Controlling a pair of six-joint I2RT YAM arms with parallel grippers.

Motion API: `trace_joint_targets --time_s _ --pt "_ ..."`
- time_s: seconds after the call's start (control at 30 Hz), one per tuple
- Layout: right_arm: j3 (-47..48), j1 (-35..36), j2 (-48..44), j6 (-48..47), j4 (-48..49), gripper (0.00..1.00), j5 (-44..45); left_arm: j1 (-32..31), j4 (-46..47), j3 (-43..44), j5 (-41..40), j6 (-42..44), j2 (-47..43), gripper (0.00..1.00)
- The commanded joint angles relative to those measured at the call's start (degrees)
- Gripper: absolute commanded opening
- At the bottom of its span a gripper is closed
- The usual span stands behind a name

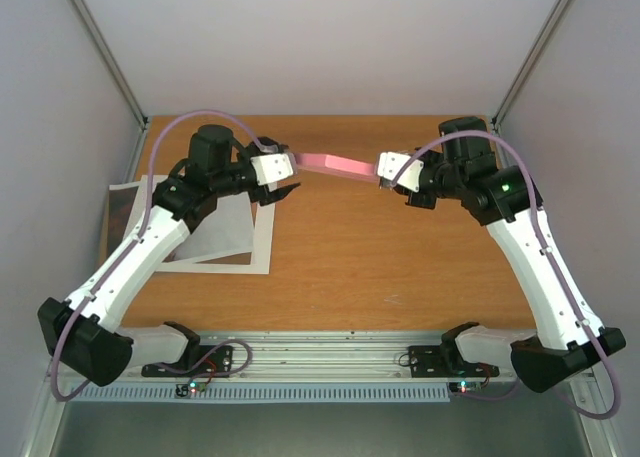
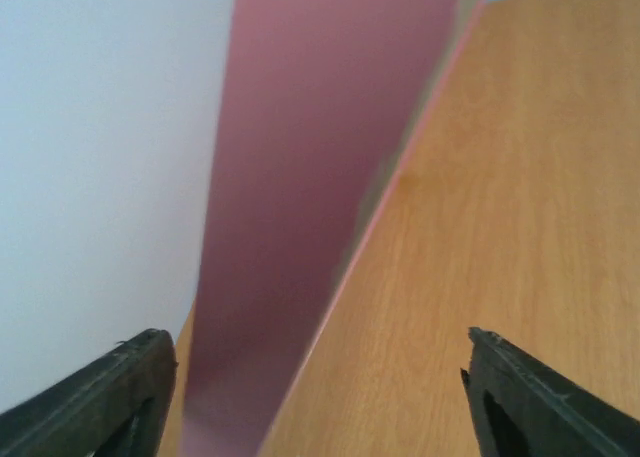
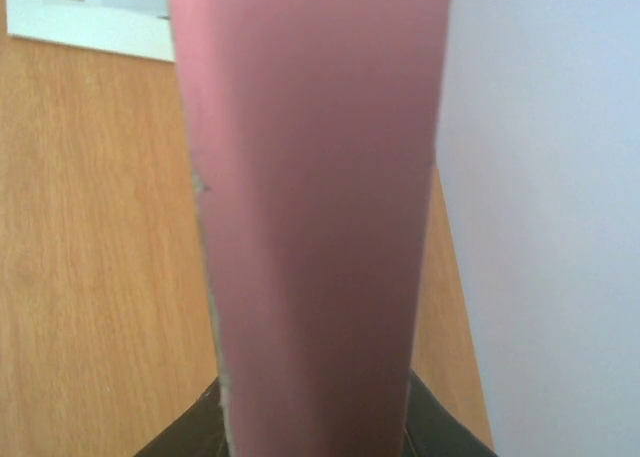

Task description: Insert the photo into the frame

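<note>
My right gripper will next turn the raised frame and lower it flat onto the bare tabletop next to the white mat border. It will let go there, because that space is clear.
The frame (image 1: 335, 164) is held off the table, edge-on to the top view, a pink strip spanning between both grippers. My right gripper (image 1: 386, 182) is shut on its right end; in the right wrist view the pink frame (image 3: 315, 197) fills the middle, with my gripper (image 3: 315, 422) clamped at its base. My left gripper (image 1: 283, 191) is open at the frame's left end; in the left wrist view the frame (image 2: 300, 177) runs between the spread fingers of my gripper (image 2: 320, 382), nearer the left finger (image 2: 130, 387). The photo (image 1: 124, 207) lies at the far left, mostly hidden by my left arm.
A white mat border (image 1: 262, 239) lies flat on the wooden table (image 1: 400, 257) under my left arm; its corner shows in the right wrist view (image 3: 90, 27). White walls enclose the table at the back and both sides.
</note>
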Motion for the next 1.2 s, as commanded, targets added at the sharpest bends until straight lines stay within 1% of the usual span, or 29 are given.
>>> trace_joint_targets --time_s 0.0,0.03,0.07,0.13,0.17,0.27,0.37,0.43,0.5,0.6,0.7,0.77,0.97,1.07,1.17 --pt "5.17 -0.13 3.34 13.07 -3.57 0.01 -5.51 1.49 15.42 -0.97 -10.82 -22.28 -1.67 0.90" --pt "6.88 -0.36 4.63 15.37 -4.34 0.01 -5.66 2.11 15.64 0.73 -13.85 -25.87 -1.16 0.95" --pt "8.65 -0.69 6.41 17.61 -4.87 0.01 -6.16 2.70 13.91 3.20 -14.95 -31.84 -0.30 0.99" --pt "12.78 -1.55 9.18 22.40 -5.30 0.01 -7.38 3.73 10.51 7.84 -15.15 -38.21 1.06 0.99" --pt "14.74 -2.03 10.44 25.05 -5.32 0.01 -8.02 4.18 10.23 9.27 -15.25 -41.32 1.27 0.99" --pt "21.06 -4.82 14.22 34.01 -5.84 0.01 -12.57 5.81 9.34 11.88 -15.46 -44.53 1.42 0.99" --pt "23.35 -7.61 16.63 42.04 -5.22 0.01 -18.58 7.92 7.32 12.72 -16.72 -45.11 1.91 0.99" --pt "23.45 -9.27 17.80 47.41 -3.97 0.01 -21.98 10.89 5.39 12.83 -17.11 -47.06 2.38 0.99" --pt "22.88 -10.75 18.76 52.75 -2.95 0.01 -25.39 14.39 2.67 13.43 -15.50 -49.84 3.39 0.99" --pt "18.90 -13.27 19.41 61.17 0.41 0.01 -30.38 18.59 -0.13 14.06 -13.25 -54.70 5.05 0.99" --pt "14.54 -16.30 20.96 70.37 4.43 0.01 -34.69 20.44 -1.67 13.33 -12.81 -54.80 5.72 0.99" --pt "12.46 -18.10 22.67 74.47 6.36 0.01 -36.74 20.82 -2.32 12.40 -12.73 -53.98 5.65 0.99" --pt "7.73 -24.38 30.64 78.57 9.00 0.01 -40.72 20.99 -4.89 10.64 -13.98 -52.39 5.39 0.99" --pt "6.91 -27.10 34.79 77.41 9.35 0.01 -42.05 21.02 -7.32 10.40 -15.76 -50.40 6.20 0.99" --pt "8.48 -28.35 40.04 72.41 6.53 0.01 -44.52 21.03 -9.48 9.96 -17.06 -50.49 7.72 0.99"
